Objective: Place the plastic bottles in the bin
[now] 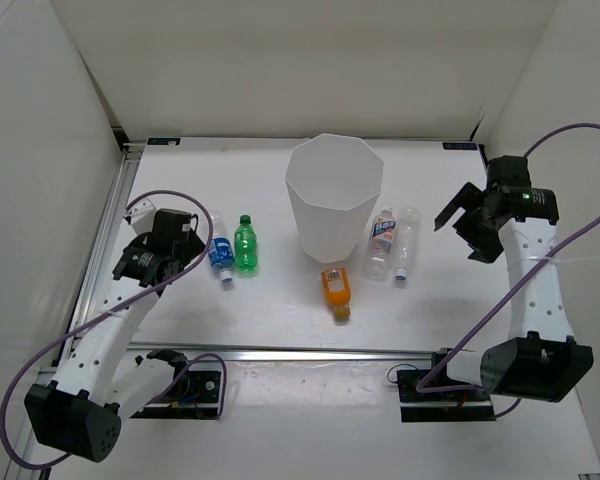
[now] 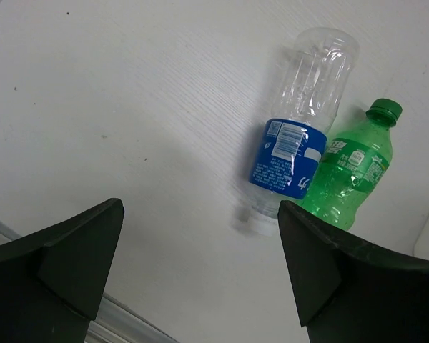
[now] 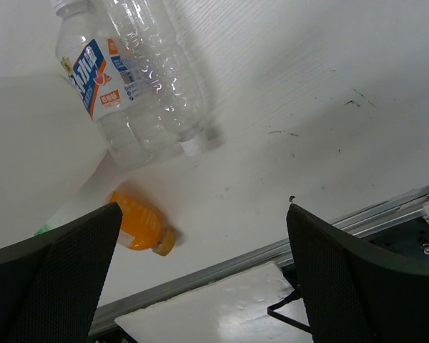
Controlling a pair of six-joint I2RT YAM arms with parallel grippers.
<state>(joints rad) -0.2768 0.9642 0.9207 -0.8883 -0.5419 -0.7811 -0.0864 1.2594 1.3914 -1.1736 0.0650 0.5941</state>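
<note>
The plain clear bottle's body point(image 1: 407, 240) point(image 3: 164, 71) is below my right gripper and to its left in the top view. I will lower the open fingers that way around it next.
The white faceted bin point(image 1: 334, 197) stands upright mid-table. Left of it lie a clear bottle with a blue label point(image 1: 220, 252) and a green bottle point(image 1: 245, 244), side by side; both show in the left wrist view, the clear one point(image 2: 293, 139) and the green one point(image 2: 350, 168). An orange bottle point(image 1: 336, 289) lies in front of the bin. Right of the bin lie a blue-labelled clear bottle point(image 1: 381, 241) and a plain clear bottle point(image 1: 406, 242). My left gripper point(image 1: 185, 238) is open, just left of the blue-labelled bottle. My right gripper point(image 1: 462, 228) is open, raised right of the clear pair.
White walls enclose the table on three sides. A metal rail point(image 1: 310, 352) runs along the near edge, with the arm bases and cables in front of it. A rail also runs along the left side point(image 1: 105, 225).
</note>
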